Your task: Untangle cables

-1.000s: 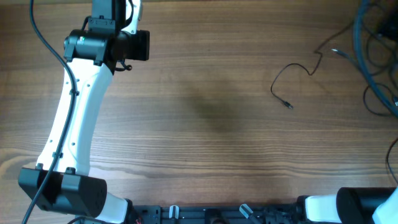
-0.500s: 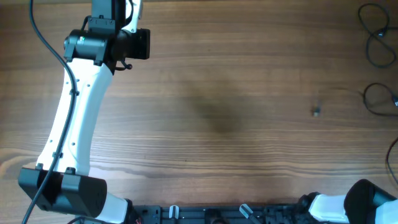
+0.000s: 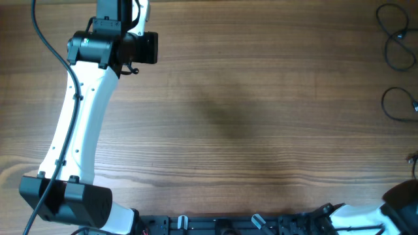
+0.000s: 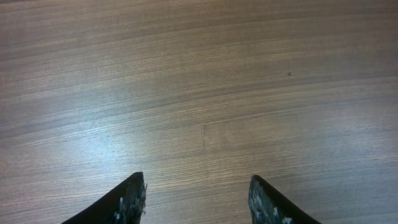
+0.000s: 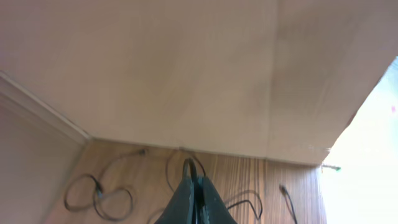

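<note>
My right gripper next needs to tip down, lower toward the cable loops on the wood and release the raised loop; they lie below and outward of it.
In the overhead view thin black cables lie in loops at the far right edge: one loop at the top (image 3: pixel 394 34) and one lower down (image 3: pixel 396 104). My right gripper (image 5: pixel 193 182) is shut on a thin black cable, and a small loop of it (image 5: pixel 188 165) sticks out past the fingertips. Below it more cable loops lie on the wood, to the left (image 5: pixel 99 190) and to the right (image 5: pixel 247 200). My left gripper (image 4: pixel 196 194) is open and empty over bare wood at the table's far left, with no cable near it.
The left arm (image 3: pixel 78 124) stretches from the front left base to the back left. The right arm's base (image 3: pixel 400 199) shows at the front right corner. A pale wall and a skirting board (image 5: pixel 43 106) fill the upper right wrist view.
The cable that lay at the middle right of the table has been dragged off to the right. The right arm shifted right. The left arm has not moved.
</note>
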You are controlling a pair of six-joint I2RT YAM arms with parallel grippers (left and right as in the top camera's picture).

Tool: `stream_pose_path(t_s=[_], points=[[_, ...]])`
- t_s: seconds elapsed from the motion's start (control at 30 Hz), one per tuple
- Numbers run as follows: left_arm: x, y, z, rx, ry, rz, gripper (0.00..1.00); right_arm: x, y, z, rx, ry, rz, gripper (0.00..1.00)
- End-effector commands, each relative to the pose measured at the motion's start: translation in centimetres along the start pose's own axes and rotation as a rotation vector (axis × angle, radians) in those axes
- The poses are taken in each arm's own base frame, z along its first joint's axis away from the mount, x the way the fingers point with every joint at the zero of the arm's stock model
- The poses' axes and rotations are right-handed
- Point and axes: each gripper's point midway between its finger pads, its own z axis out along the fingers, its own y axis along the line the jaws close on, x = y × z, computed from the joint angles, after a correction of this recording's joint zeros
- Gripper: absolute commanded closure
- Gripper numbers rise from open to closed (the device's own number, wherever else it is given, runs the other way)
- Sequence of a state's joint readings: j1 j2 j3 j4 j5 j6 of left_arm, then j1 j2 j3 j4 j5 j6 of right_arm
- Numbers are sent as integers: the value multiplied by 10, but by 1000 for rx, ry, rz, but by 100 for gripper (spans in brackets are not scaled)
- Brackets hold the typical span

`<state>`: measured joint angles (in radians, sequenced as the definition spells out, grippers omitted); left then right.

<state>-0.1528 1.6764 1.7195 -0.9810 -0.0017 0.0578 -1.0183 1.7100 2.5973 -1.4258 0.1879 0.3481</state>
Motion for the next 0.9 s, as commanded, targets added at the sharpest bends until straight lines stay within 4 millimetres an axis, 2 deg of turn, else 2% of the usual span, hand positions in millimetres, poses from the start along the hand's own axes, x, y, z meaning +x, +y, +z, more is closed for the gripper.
stream_pose_path(t_s=[0.0,0.17,0.3,0.53,0.87], points=[[-5,-3,-7,14,-28,-11,45,26,6,51,5,141,38,95],[-8,-3,-7,15,-40,-11,45,55,12,99,24,271,68,95],[-9,-3,-7,15,-43,-11,45,67,12,122,43,316,68,95],[-9,-3,-7,15,-44,-11,45,80,13,147,58,357,78,96],[-9,-3,-7,15,-44,-11,45,90,9,165,100,381,71,95]])
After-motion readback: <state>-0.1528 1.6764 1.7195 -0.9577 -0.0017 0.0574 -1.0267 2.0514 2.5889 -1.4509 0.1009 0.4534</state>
